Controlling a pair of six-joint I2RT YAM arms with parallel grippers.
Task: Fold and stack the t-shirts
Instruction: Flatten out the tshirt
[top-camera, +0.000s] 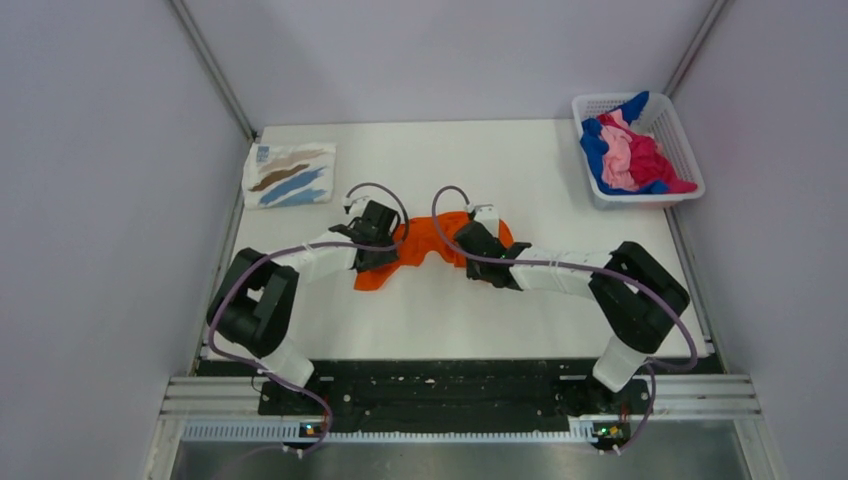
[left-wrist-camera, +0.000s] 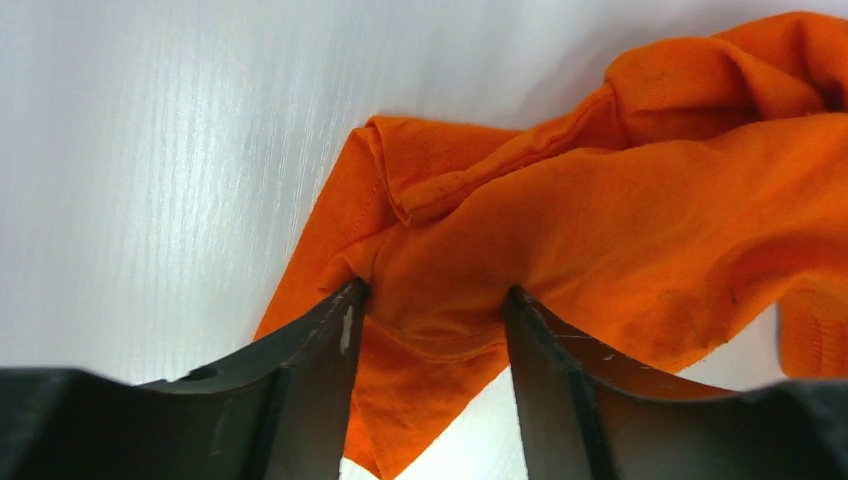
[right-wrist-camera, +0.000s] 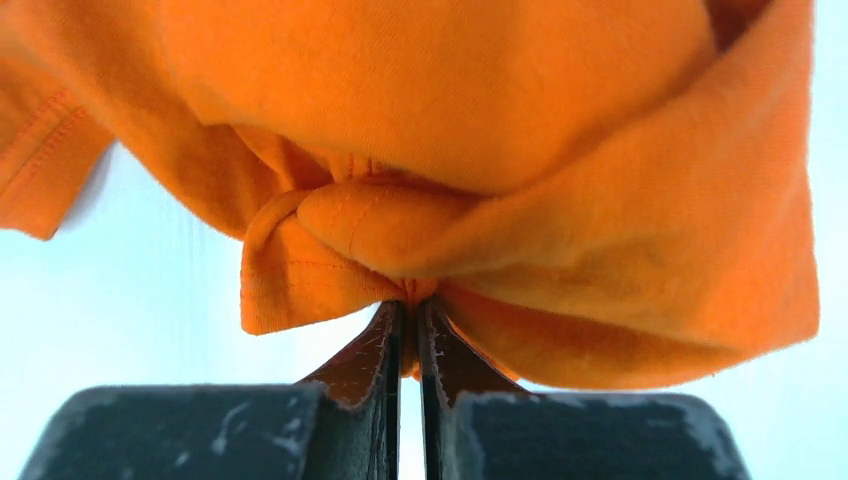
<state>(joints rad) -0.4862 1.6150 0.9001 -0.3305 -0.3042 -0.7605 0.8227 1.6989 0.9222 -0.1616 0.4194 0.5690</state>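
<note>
I should next lift my right gripper, move it toward the basket's side, then lower it partway and release the fold while still above the bare tabletop, as the orange t-shirt (top-camera: 425, 240) lies crumpled.
The orange t-shirt (top-camera: 425, 240) lies crumpled at the table's middle between both grippers. My left gripper (top-camera: 385, 252) is at its left end. In the left wrist view the shirt (left-wrist-camera: 620, 220) bunches between my gripper's (left-wrist-camera: 432, 300) jaws, which stand wide apart with cloth spanning the gap. My right gripper (top-camera: 470, 238) is at the shirt's right end. In the right wrist view it (right-wrist-camera: 412, 305) is shut on a pinched fold of the shirt (right-wrist-camera: 450, 100). A folded white t-shirt with brown and blue streaks (top-camera: 290, 175) lies at the far left.
A white lattice basket (top-camera: 683, 140) at the far right corner holds blue, pink and magenta shirts (top-camera: 630, 155). Grey walls close in the table on the left, back and right. The arm bases sit at the near edge.
</note>
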